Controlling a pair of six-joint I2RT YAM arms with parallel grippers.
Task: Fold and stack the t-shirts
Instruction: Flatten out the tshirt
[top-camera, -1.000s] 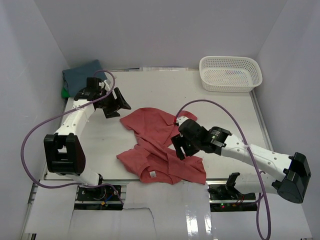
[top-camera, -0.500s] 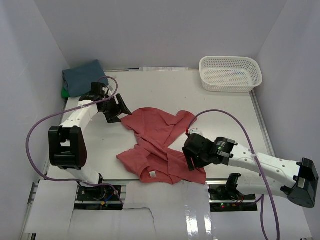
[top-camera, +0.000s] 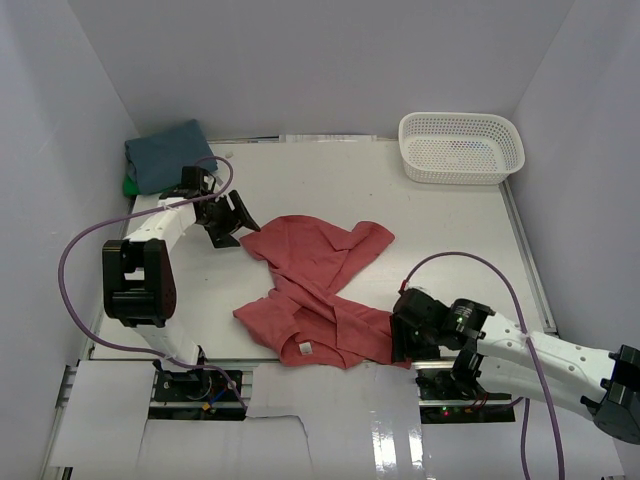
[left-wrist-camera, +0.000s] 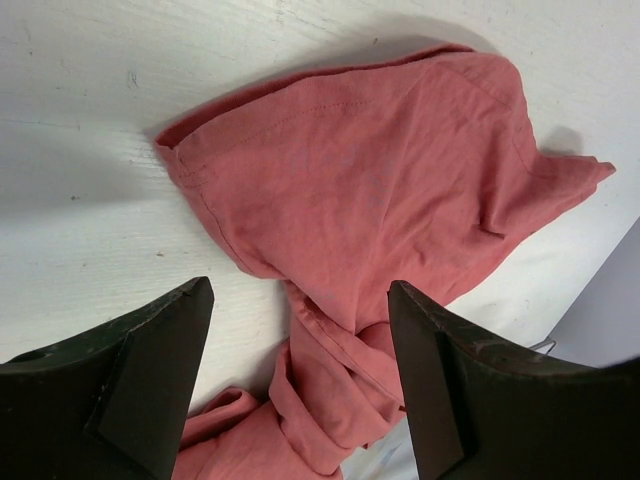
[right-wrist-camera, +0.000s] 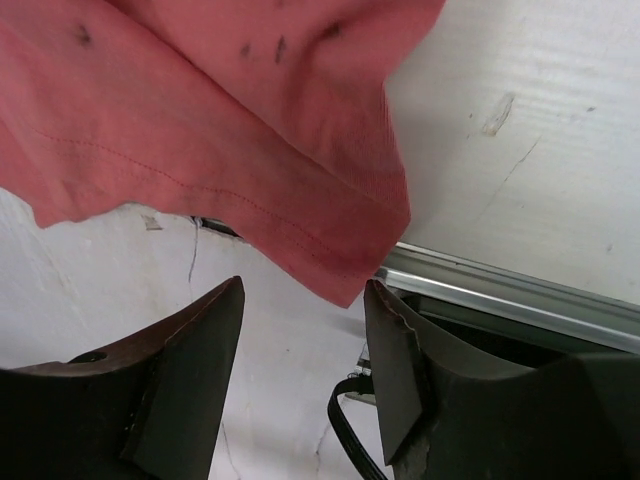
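I will next lower my left gripper onto the red shirt's corner nearest the slate-blue t-shirt, as it lies at the upper left in the wrist view.
The coral-red t-shirt (top-camera: 320, 280) lies crumpled mid-table, its white neck label (top-camera: 305, 348) near the front edge. A slate-blue t-shirt (top-camera: 165, 152) sits folded in the back left corner, with a bit of green t-shirt (top-camera: 130, 185) showing beside it. My left gripper (top-camera: 232, 222) hovers open at the red shirt's upper left edge. In the left wrist view the cloth (left-wrist-camera: 380, 170) lies beyond the left gripper (left-wrist-camera: 300, 380) and nothing is clamped. My right gripper (top-camera: 405, 335) is open at the shirt's near right corner (right-wrist-camera: 345, 275), which hangs just past the fingertips (right-wrist-camera: 395, 330).
A white mesh basket (top-camera: 461, 147) stands at the back right. The table's metal front rail (right-wrist-camera: 510, 295) and a black cable (right-wrist-camera: 350, 440) lie right under the right gripper. White walls close in on the left, back and right.
The right arm pulled back from the shirt's middle to its near right corner at the front edge, and its jaws narrowed somewhat. The left gripper edged slightly closer to the shirt.
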